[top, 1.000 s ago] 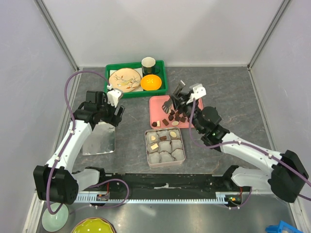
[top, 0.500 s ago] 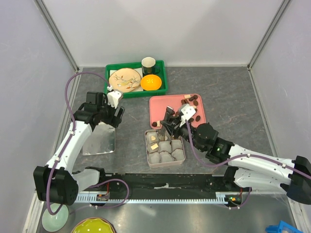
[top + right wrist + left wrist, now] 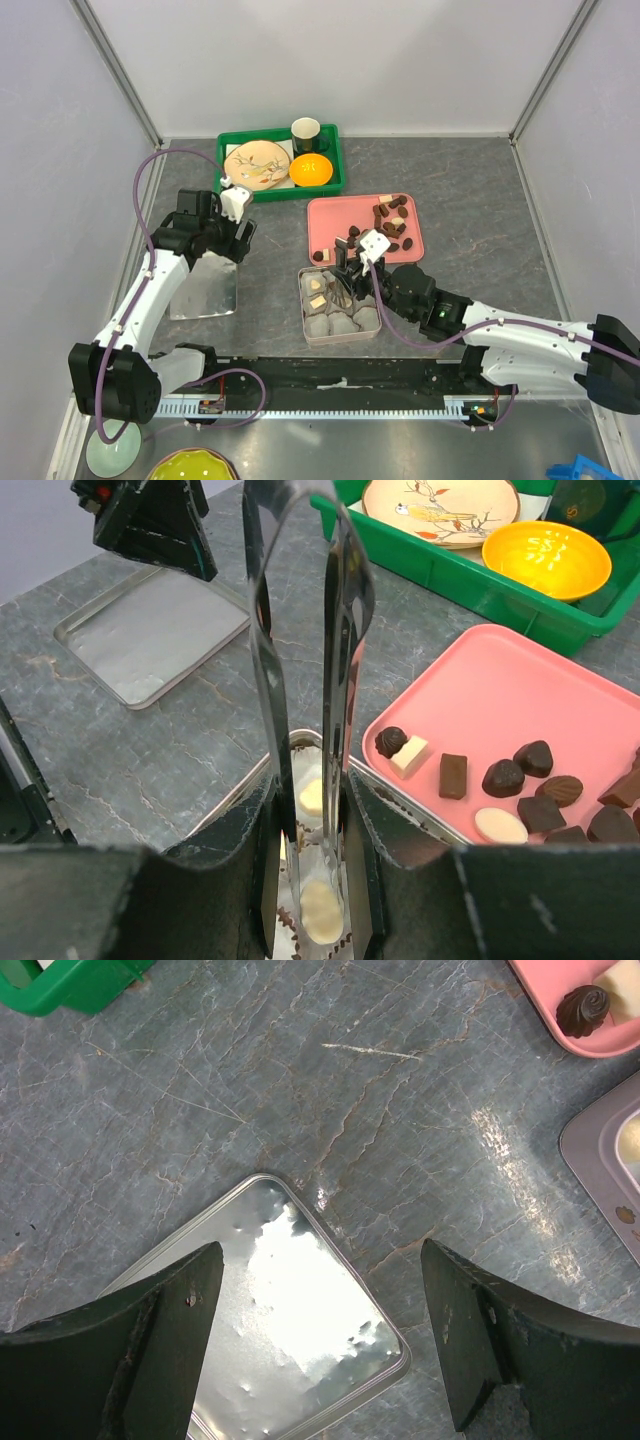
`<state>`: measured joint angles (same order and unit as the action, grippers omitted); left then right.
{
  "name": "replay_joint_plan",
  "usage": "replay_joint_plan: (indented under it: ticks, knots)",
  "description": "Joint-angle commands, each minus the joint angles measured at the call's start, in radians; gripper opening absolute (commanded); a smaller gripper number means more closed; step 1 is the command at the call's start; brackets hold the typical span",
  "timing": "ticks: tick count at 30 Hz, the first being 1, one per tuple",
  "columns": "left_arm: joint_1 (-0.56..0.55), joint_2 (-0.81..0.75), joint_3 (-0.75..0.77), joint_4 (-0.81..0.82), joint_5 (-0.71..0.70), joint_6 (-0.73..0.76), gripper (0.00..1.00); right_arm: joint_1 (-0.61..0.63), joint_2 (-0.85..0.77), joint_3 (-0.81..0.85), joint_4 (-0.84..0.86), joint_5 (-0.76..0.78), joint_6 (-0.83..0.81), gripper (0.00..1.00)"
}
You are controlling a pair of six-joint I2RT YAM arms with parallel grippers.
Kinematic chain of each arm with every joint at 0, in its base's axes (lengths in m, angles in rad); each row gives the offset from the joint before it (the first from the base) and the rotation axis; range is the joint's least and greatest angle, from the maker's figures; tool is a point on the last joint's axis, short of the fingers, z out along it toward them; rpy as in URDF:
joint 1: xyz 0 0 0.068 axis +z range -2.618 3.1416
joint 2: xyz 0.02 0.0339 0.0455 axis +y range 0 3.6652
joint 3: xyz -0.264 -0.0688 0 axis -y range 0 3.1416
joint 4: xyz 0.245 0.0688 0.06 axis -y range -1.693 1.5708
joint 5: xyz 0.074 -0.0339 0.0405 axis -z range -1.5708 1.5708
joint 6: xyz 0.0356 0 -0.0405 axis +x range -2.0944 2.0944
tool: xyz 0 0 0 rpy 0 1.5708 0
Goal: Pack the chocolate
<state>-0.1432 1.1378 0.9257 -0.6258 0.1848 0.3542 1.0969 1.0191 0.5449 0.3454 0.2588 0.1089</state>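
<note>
I will next raise my right gripper off the cream oval chocolate (image 3: 322, 912) and squeeze the metal tongs, because they stand between its fingers with their tips below it.
My right gripper (image 3: 348, 266) (image 3: 310, 792) is shut on metal tongs (image 3: 345, 630) that point down into the open tin box (image 3: 304, 300). A cream oval chocolate (image 3: 322, 912) sits between the tong tips, low over a paper cup; another cream piece (image 3: 312, 797) lies in a cup behind it. More chocolate (image 3: 390, 215) (image 3: 503, 777), mostly dark brown, lies on the pink tray (image 3: 330, 215) (image 3: 480, 690). My left gripper (image 3: 232, 236) (image 3: 320, 1340) hangs open and empty above the corner of the tin lid (image 3: 205, 290) (image 3: 290, 1330).
A green tray (image 3: 228, 142) at the back holds a patterned plate (image 3: 255, 162), an orange bowl (image 3: 311, 170) and a dark cup (image 3: 306, 133). Walls close in the left, right and back sides. Bowls sit below the near edge at left.
My right arm has swung from over the pink tray down and left to the tin box, carrying the tongs. The left arm has stayed still.
</note>
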Motion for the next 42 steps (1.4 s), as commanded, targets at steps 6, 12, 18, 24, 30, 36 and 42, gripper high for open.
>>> replay_joint_plan:
  ticks: [6,12,18,24,30,36,42]
  knots:
    - [0.001,-0.03,-0.004,0.023,-0.007,0.023,0.87,0.004,0.032,0.012,0.107,0.025,-0.002,0.25]
    - [0.001,-0.03,-0.004,0.021,-0.007,0.026,0.87,0.004,0.018,0.016,0.093,0.028,-0.005,0.36]
    - [0.001,-0.038,-0.004,0.02,-0.008,0.028,0.87,0.004,0.004,0.026,0.084,0.039,-0.021,0.42]
    - [0.001,-0.042,-0.002,0.018,-0.012,0.029,0.88,0.004,-0.002,0.041,0.083,0.04,-0.032,0.45]
    - [0.001,-0.046,-0.001,0.017,-0.015,0.032,0.88,0.004,-0.017,0.047,0.087,0.049,-0.029,0.35]
    - [0.001,-0.049,-0.001,0.015,-0.011,0.031,0.88,0.004,-0.014,0.105,0.119,0.125,-0.087,0.23]
    - [0.001,-0.05,0.007,0.015,-0.012,0.028,0.88,-0.014,0.07,0.193,0.213,0.212,-0.195,0.18]
